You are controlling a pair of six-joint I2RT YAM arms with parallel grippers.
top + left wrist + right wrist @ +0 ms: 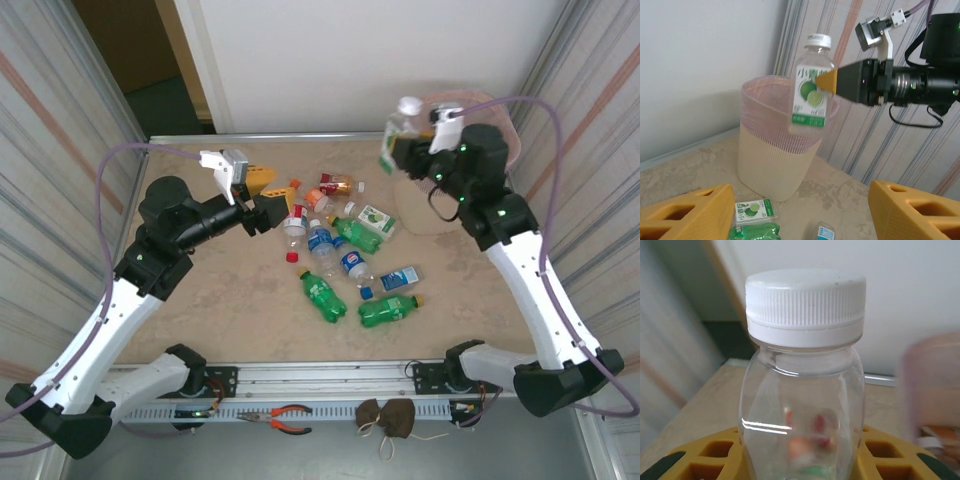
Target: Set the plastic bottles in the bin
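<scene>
I will carry the clear plastic bottle (400,130) over the bin's rim with my right gripper, lower it inside and let it go, because the bin's opening (488,114) is beside and below my gripper.
My right gripper (398,150) is shut on a clear plastic bottle (400,130) with a white cap and a lime-green label, and holds it upright in the air beside the bin's rim. From the left wrist, that bottle (811,85) hangs in front of the pale pink bin (774,155). In the right wrist view the bottle (804,385) stands between my yellow fingers (702,456). Several more plastic bottles lie mid-table, among them a green one (322,295) and a blue-labelled one (322,247). My left gripper (272,198) hovers open to their left with nothing between its fingers (687,216).
The bin (470,110) stands in the far right corner, largely behind my right arm. Corrugated walls close in on both sides. A clear bottle with a red cap (292,257) lies among the other bottles. Pliers (285,418) and a brown pouch (386,417) rest by the near rail.
</scene>
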